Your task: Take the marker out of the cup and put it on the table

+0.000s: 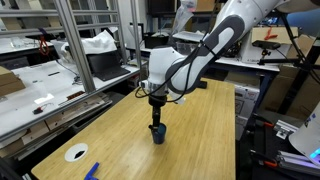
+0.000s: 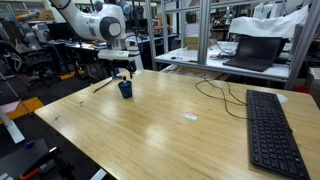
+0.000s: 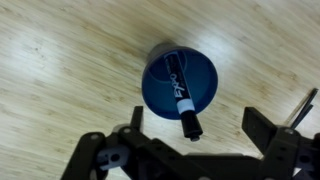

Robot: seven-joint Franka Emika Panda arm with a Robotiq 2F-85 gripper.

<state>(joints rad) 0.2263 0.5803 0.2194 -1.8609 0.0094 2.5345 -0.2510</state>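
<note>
My gripper is going to move down a little over the marker's black end point(image 3: 191, 126) next and close its fingers there, because that end sticks out past the cup's rim between them.
The small dark blue cup point(image 3: 178, 82) stands upright on the light wood table point(image 1: 205, 130), and shows in both exterior views point(image 1: 158, 132) point(image 2: 125, 89). The marker point(image 3: 185, 98), dark with white lettering, leans inside the cup with its black end over the rim toward my gripper. My gripper point(image 3: 196, 128) is open and hangs just above the cup, with one finger on each side of the marker's end and neither touching it. It shows above the cup in both exterior views point(image 1: 156, 104) point(image 2: 121, 73).
A thin dark stick point(image 2: 103, 85) lies on the table beside the cup. A white disc point(image 1: 76, 153) and a blue flat piece point(image 1: 91, 170) lie near one table edge. A black keyboard point(image 2: 272, 125) and a cable point(image 2: 215, 95) lie farther off. Workbenches surround the table.
</note>
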